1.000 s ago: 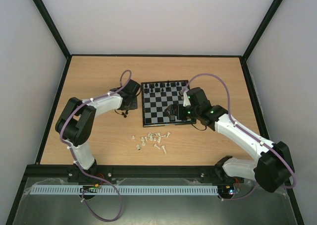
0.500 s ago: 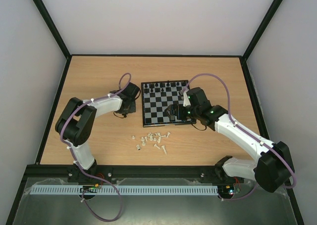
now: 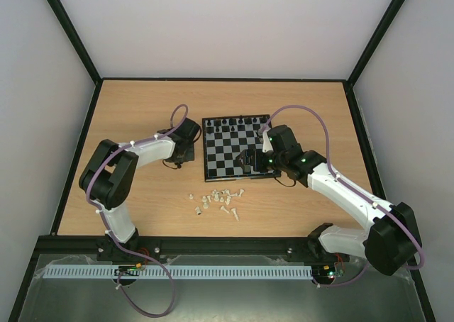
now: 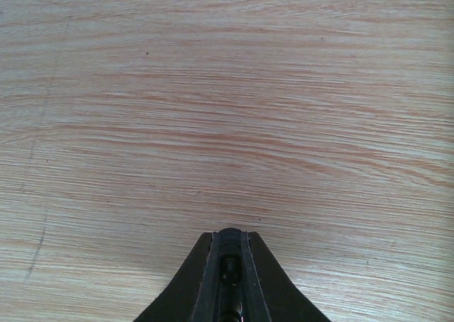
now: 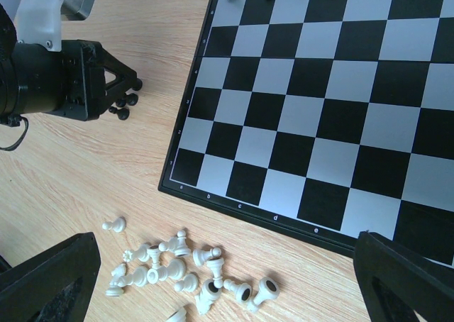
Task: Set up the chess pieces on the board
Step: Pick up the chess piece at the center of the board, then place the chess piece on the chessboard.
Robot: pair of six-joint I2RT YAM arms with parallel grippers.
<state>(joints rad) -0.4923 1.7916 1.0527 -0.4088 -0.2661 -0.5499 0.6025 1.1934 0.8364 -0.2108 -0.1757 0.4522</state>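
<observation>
I should move my left gripper outward next, to its right in the top view, to the second far row's next open square and release the small black chess piece there.
The board lies mid-table with several black chess pieces along its far rows. My left gripper is low over the wood just left of the board. In the left wrist view it is shut on a small black chess piece that shows between the pads. Several more black pieces lie at its tip. My right gripper hovers open over the board's near right corner, its fingers wide apart and empty. The white chess pieces lie toppled on the table in front of the board.
The white pieces form a loose heap between the board and the near table edge. Black-framed walls enclose the table on three sides. Purple cables loop above both arms.
My left gripper has dropped slightly toward the black pieces beside the board and its jaws have closed on one. The right arm has not moved.
</observation>
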